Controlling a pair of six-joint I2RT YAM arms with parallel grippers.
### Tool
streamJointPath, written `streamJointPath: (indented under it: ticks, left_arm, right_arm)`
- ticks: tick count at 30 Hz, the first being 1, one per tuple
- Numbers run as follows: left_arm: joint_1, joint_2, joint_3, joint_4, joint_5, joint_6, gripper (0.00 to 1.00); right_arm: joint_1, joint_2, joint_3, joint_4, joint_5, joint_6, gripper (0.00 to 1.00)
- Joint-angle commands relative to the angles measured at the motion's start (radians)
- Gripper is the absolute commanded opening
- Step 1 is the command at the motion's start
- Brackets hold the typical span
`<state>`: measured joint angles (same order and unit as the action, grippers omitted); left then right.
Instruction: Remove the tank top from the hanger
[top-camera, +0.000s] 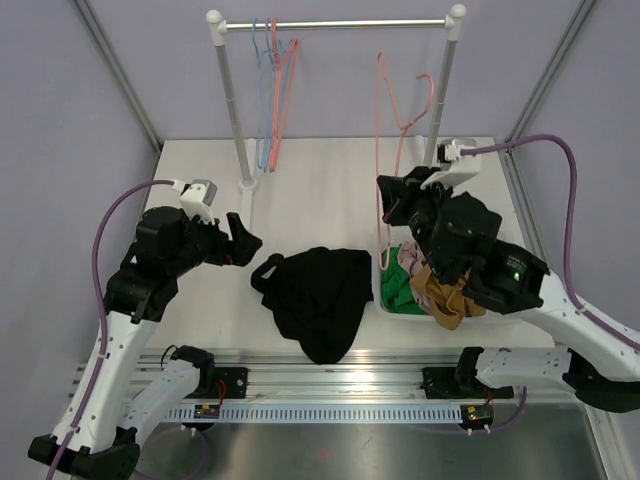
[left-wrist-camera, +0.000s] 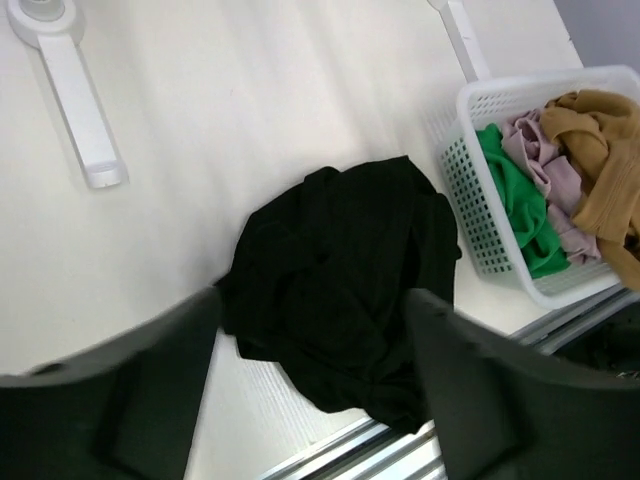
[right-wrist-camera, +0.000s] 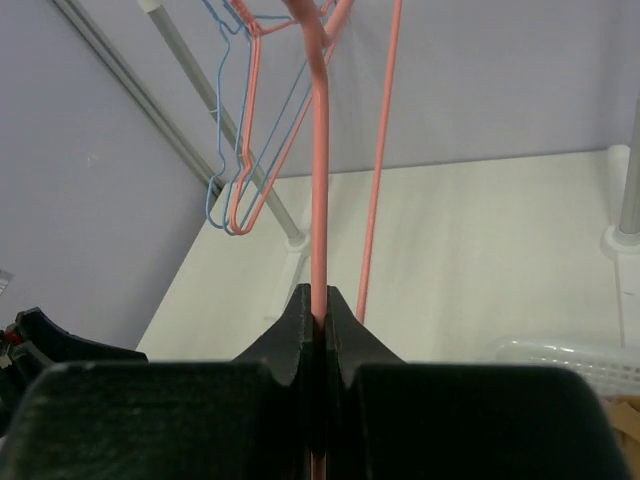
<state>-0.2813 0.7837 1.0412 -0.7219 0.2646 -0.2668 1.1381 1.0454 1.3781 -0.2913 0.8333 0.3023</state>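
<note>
My right gripper should next carry the bare pink hanger (top-camera: 378, 150) outward, put its hook over the bar's empty part (top-camera: 391, 23) and let go of it, because that part of the bar is farther outward.
The black tank top (top-camera: 320, 298) lies crumpled on the table, off the hanger, and fills the middle of the left wrist view (left-wrist-camera: 340, 270). My left gripper (top-camera: 243, 247) hovers to its left, open, with nothing between its fingers (left-wrist-camera: 312, 300). The bare pink wire hanger (top-camera: 378, 150) stands upright by the rack's right post. My right gripper (top-camera: 388, 203) is shut on its lower wire, and in the right wrist view the pink wire (right-wrist-camera: 322, 150) rises straight out of the closed jaws (right-wrist-camera: 322, 305).
A white basket (top-camera: 383, 292) of green, pink and tan clothes sits right of the tank top (left-wrist-camera: 468, 205). Blue and orange hangers (top-camera: 272, 90) hang on the rail (top-camera: 335, 24). The rack's white foot (left-wrist-camera: 75, 100) lies at far left.
</note>
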Motion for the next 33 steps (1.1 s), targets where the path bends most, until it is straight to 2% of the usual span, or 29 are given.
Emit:
streamJointPath:
  ticks: [1,3,10,14,21,28,30,33]
  left_arm:
    - [-0.004,-0.033,-0.007,0.047,-0.024,0.043,0.99]
    - [-0.004,-0.078,-0.056,0.099,-0.083,0.04,0.99]
    - [-0.002,-0.191,-0.153,0.124,-0.296,0.04,0.99]
    - [-0.002,-0.213,-0.17,0.125,-0.306,0.037,0.99]
    - [-0.002,-0.212,-0.176,0.114,-0.308,0.037,0.99]
    - [-0.002,-0.215,-0.181,0.118,-0.271,0.04,0.99]
    - [-0.002,-0.212,-0.179,0.121,-0.242,0.038,0.99]
    - [-0.002,-0.212,-0.181,0.122,-0.223,0.038,0.99]
  right_arm:
    - [-0.079,0.137,0.185,-0.357,-0.167,0.173,0.0]
    - [-0.159,0.229,0.299,-0.414,-0.268,0.15,0.0]
    - [-0.288,0.511,0.644,-0.528,-0.368,0.103,0.0]
    - [-0.333,0.657,0.818,-0.551,-0.369,0.051,0.0]
    - [-0.44,0.979,1.249,-0.648,-0.444,0.018,0.0]
    - [-0.57,1.073,1.312,-0.568,-0.595,0.029,0.0]
    - [-0.586,1.102,1.364,-0.575,-0.603,0.017,0.0]
    - [-0.61,1.101,1.354,-0.571,-0.622,0.014,0.0]
